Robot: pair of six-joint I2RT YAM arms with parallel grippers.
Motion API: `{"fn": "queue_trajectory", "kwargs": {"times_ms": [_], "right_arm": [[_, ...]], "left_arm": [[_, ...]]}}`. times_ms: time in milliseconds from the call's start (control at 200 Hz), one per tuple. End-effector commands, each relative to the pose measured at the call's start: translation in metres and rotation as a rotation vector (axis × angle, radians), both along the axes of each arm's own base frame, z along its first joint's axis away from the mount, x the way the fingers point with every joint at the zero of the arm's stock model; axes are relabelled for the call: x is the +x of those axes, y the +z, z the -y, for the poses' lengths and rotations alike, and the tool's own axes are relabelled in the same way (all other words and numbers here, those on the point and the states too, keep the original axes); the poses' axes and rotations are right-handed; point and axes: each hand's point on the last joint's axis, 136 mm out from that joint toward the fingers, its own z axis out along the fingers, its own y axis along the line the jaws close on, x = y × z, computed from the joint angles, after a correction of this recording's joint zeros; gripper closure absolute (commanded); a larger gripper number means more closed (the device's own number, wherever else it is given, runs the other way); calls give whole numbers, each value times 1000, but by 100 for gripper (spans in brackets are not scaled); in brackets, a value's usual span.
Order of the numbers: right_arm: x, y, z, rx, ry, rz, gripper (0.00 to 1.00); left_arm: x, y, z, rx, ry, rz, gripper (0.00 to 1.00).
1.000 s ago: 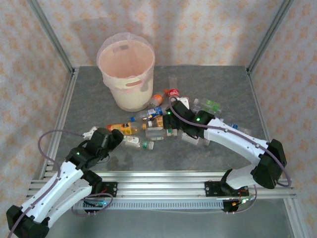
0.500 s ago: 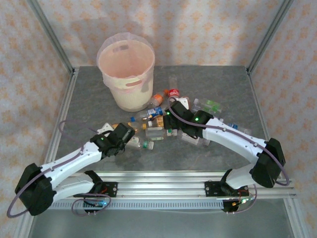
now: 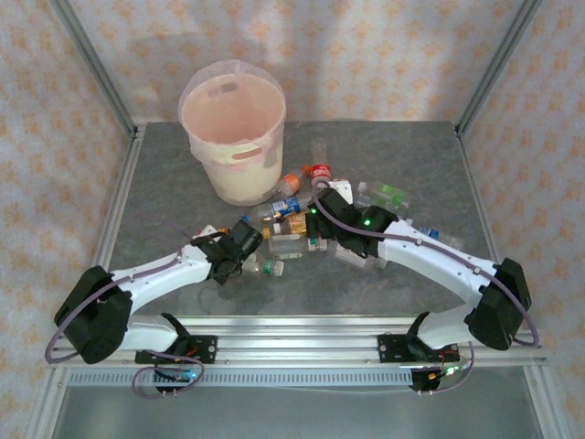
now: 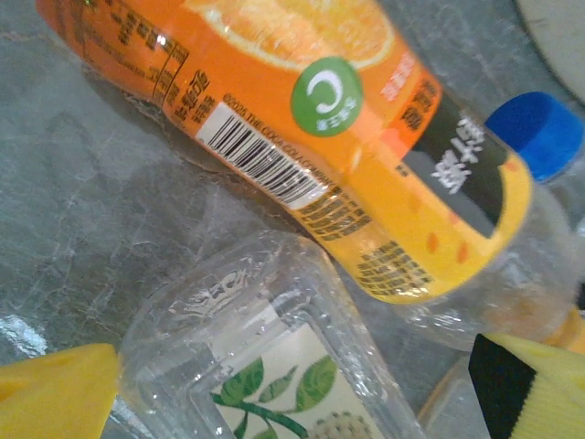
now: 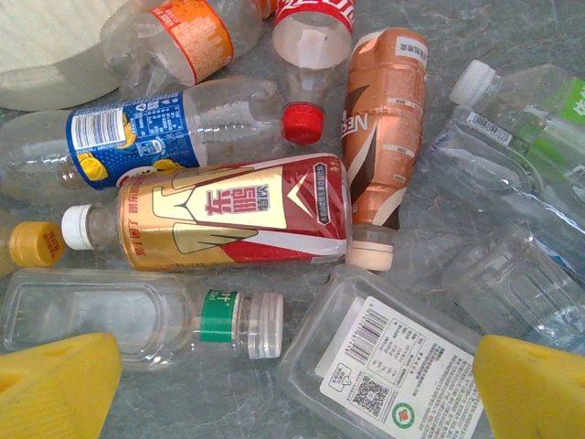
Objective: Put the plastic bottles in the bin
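Note:
I need to lower my left gripper next onto the base end of the clear bottle with the green-leaf label (image 4: 265,366) and close it, because its open fingers are already on either side.
The bin (image 3: 233,128), a tall pale pink bucket, stands at the back left of the table. The plastic bottles (image 3: 297,219) lie scattered in front of it. My left gripper (image 3: 245,251) is open, low over the pile's left end. Its yellow fingers (image 4: 55,393) straddle a clear bottle with a green-leaf label (image 4: 265,366); an orange-juice bottle (image 4: 274,110) lies just beyond. My right gripper (image 3: 313,222) hovers open over the pile's middle. Between its fingertips (image 5: 535,389) lie a clear bottle with a green neck band (image 5: 137,315) and a flat clear bottle with a white label (image 5: 393,375).
Beyond the right gripper lie a red-and-gold bottle (image 5: 228,215), a brown bottle (image 5: 384,101), a blue-labelled bottle (image 5: 137,137) and a red-capped bottle. The bin's pale wall (image 5: 37,55) is at the upper left. An aluminium frame (image 3: 302,329) edges the table.
The left arm has stretched forward and to the right, bringing its gripper down over the left end of the pile. The right arm has barely moved.

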Motion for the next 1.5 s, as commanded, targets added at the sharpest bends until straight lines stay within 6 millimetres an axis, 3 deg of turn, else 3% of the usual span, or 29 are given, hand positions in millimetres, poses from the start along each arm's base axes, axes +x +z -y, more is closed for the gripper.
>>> {"fn": "queue_trajectory", "kwargs": {"times_ms": [0,455,701,816,1036,1296,1496], "right_arm": [[-1,5,14,-44,-18,17,1],[0,6,16,-48,-40,25,1],[2,8,16,-39,-55,35,1],[2,8,19,-44,-64,36,1],[1,12,28,-53,-96,61,1],[1,23,38,-40,-127,105,1],[-1,31,46,-30,-155,137,1]], "left_arm": [[5,0,5,-7,12,2,4],[-15,-34,-1,-23,35,-71,30],[-20,-44,0,-29,37,-102,28],[-22,-43,1,-11,17,-130,14],[-25,-44,3,8,-6,-186,13],[-25,-38,4,20,-12,-195,36],[-21,-3,-2,15,-16,-122,50]]}}
